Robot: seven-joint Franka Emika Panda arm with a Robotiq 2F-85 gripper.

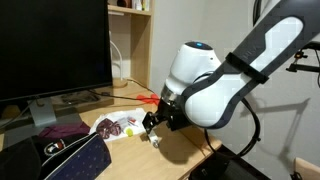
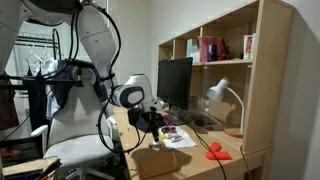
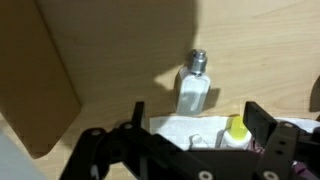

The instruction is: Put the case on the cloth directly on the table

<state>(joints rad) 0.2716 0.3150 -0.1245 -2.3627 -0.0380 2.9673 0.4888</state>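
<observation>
My gripper should next move off the cloth's edge and lower its open fingers around the bottle's silver cap (image 1: 153, 136), because the clear bottle is below my gripper and beyond that edge.
The white cloth with a maroon scrunchie on it lies on the light wooden table (image 1: 185, 145), in front of the monitor. In the wrist view its white edge (image 3: 180, 128) sits just below my gripper (image 3: 198, 116). The gripper is open and empty, hovering low over the cloth's edge; it also shows in both exterior views (image 1: 151, 124) (image 2: 152, 126). Small items lie on the cloth between the fingers: one with a yellow top (image 3: 237, 130) and one with a white cap (image 3: 197, 141). I can make out a tan box at the left of the wrist view and at the table's near end in the second exterior view.
A small clear bottle with a silver cap (image 3: 193, 86) lies on the table just beyond the cloth. A plain purple cloth (image 1: 63, 130) and a dark patterned pouch (image 1: 75, 157) lie by the monitor (image 1: 50, 45). The tan box (image 2: 155, 161) stands at the table's end, and a red object (image 2: 215, 152) lies nearby.
</observation>
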